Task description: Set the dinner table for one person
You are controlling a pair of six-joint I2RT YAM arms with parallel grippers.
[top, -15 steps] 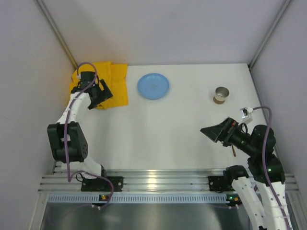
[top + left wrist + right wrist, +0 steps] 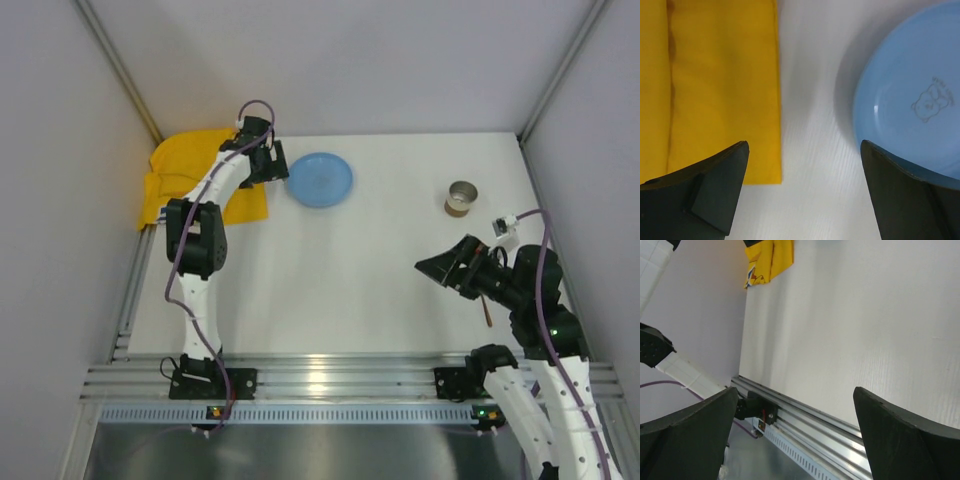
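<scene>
My left gripper will move down and back toward the yellow mat [image 2: 195, 175], onto the mat's edge by the plate [image 2: 320, 180], since one open finger hangs at the plate's rim.
The dinner table [image 2: 350, 270] is a wide white top. At its far left lies a yellow cloth mat [image 2: 195, 175], and a blue plate [image 2: 320, 180] sits just right of it. My left gripper [image 2: 272, 166] hangs open over the bare strip between mat and plate. In the left wrist view the mat [image 2: 720, 90] is on the left, the plate [image 2: 912, 100] on the right, and nothing lies between the left gripper's [image 2: 804, 146] fingers. My right gripper [image 2: 440, 268] is open and empty above the table's right half, and the right wrist view shows the right gripper [image 2: 795, 390] the same way.
A small metal cup [image 2: 461, 197] stands at the back right. A thin brown stick-like item [image 2: 487, 312] lies partly under the right arm. Grey walls close in the table on three sides. An aluminium rail [image 2: 805, 425] runs along the near edge.
The left arm has swung from above the yellow mat to the right and farther back, to the gap beside the plate. The right gripper has barely moved.
</scene>
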